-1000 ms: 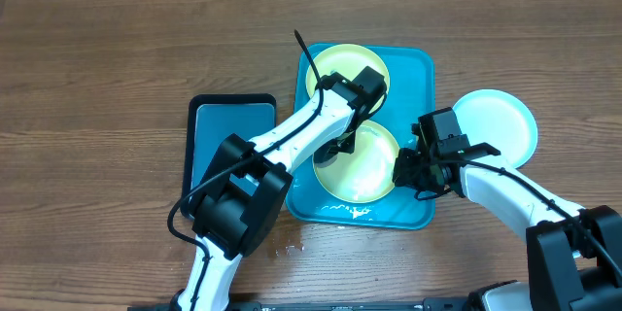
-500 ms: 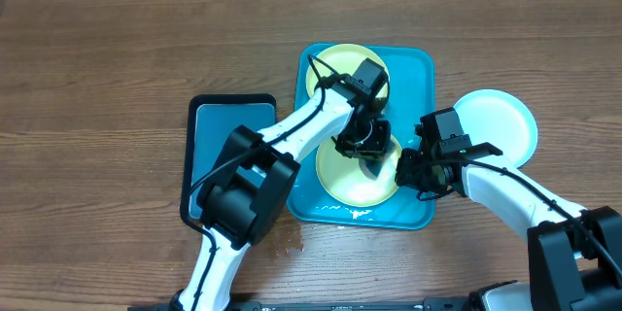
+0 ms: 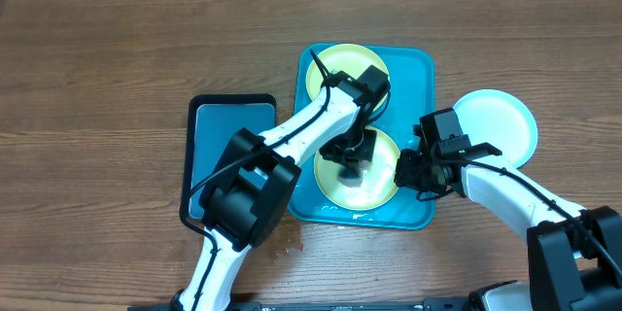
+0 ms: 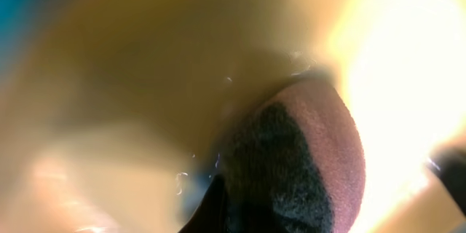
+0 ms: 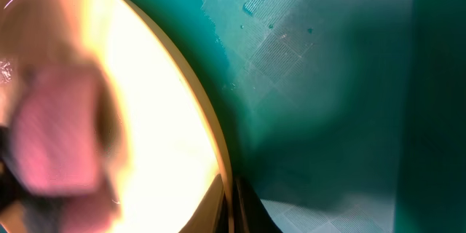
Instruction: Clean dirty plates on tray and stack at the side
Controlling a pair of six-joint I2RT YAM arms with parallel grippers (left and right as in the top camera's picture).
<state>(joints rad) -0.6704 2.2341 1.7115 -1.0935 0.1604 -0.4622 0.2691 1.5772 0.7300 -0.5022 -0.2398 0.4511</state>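
My left gripper lifts off the near plate next and brings the pink sponge over the smaller black-edged tray, whose mat is free of plates.
The teal tray holds two lime-green rimmed plates. The far one lies flat. The near one shows its pale yellow face, which fills the left wrist view and shows in the right wrist view. My left gripper is shut on a pink sponge with a dark scrub side and presses it on the near plate. My right gripper is shut on that plate's right rim. The teal-rimmed plate lies on the table right of the tray.
A smaller black-edged tray with a blue-grey mat lies left of the teal tray, under the left arm. Water glistens on the teal tray's front and on the table in front of it. The tray floor shows in the right wrist view.
My left gripper swept the sponge across the near plate, first to the right, then back to the middle and slightly nearer. The right gripper kept its hold on the rim.
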